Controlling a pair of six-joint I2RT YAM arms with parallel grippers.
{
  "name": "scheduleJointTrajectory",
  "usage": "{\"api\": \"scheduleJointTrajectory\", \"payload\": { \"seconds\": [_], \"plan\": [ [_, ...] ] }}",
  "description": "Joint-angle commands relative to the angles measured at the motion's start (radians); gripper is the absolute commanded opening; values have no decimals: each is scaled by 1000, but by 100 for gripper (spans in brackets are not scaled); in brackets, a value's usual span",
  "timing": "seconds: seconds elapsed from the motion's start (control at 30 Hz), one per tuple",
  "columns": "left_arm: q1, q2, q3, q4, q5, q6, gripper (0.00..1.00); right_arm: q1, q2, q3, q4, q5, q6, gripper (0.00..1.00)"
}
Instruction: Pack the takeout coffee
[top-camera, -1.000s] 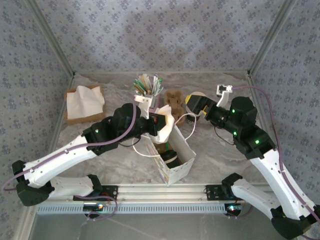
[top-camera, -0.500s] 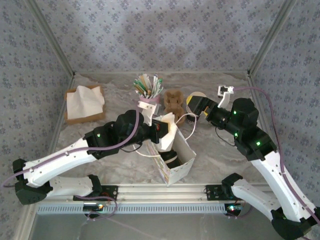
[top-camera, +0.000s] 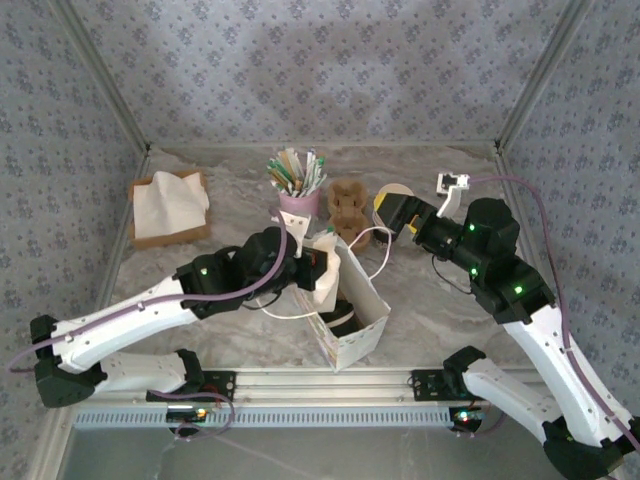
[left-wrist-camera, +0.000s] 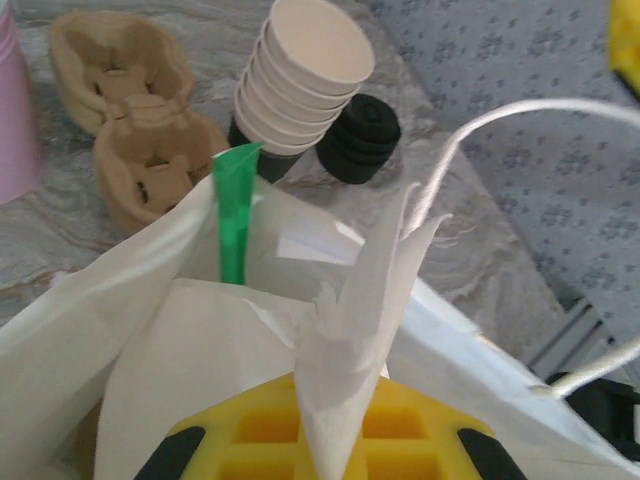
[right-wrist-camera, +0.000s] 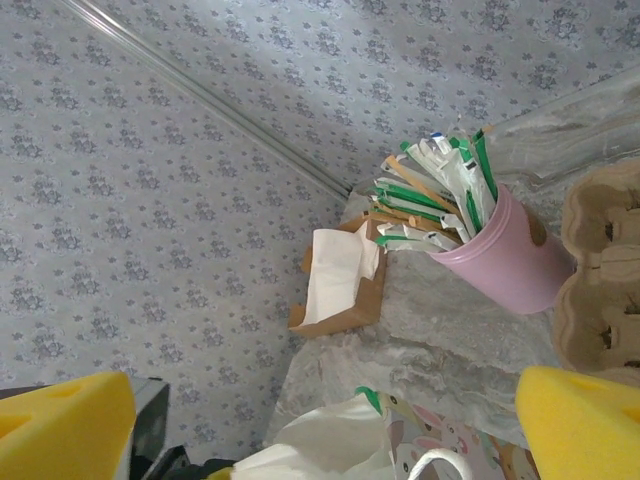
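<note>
The white napkin (top-camera: 330, 262) is hanging above the bag's opening. My left gripper should next lower it into the far end of the bag, by the pulp carrier, and open.
The takeout coffee (top-camera: 343, 318) shows as a round black lid low inside the white paper bag (top-camera: 365, 325) near the front middle of the table. My left gripper (top-camera: 322, 272) hangs over the bag's mouth, shut on a white napkin (top-camera: 330, 262). In the left wrist view the napkin (left-wrist-camera: 350, 330) is pinched between the yellow pads (left-wrist-camera: 240, 430) of the left gripper (left-wrist-camera: 335, 440), with a green-tipped wrapper (left-wrist-camera: 233, 215) in the bag beyond. My right gripper (top-camera: 392, 212) hovers behind the bag, open and holding nothing. Its yellow pads (right-wrist-camera: 60, 420) stand far apart.
A pink holder (top-camera: 298, 200) full of wrapped straws and a brown pulp carrier (top-camera: 346, 205) stand behind the bag. A stack of lidless cups (left-wrist-camera: 300, 80) and black lids (left-wrist-camera: 360, 135) sit beside the carrier. A brown napkin box (top-camera: 168, 208) is at the back left.
My left gripper has lowered the napkin a little over the bag's mouth. The right arm has barely moved.
</note>
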Motion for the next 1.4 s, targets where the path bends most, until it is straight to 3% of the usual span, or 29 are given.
{"api": "scheduleJointTrajectory", "payload": {
  "seconds": [0.0, 0.63, 1.0, 1.37],
  "plan": [
    [-7, 27, 19, -70, -53, -17, 0, -6, -15, -9, 11, -12, 11, 100],
    [-7, 235, 198, -334, -113, -44, 13, -20, -20, -6, -2, -28, 5, 100],
    [-4, 281, 223, -374, -109, -55, 28, -46, -28, -17, -2, -56, 6, 100],
    [-5, 242, 337, -431, -97, -27, 58, -62, -37, -21, -2, -65, 12, 100]
  ]
}}
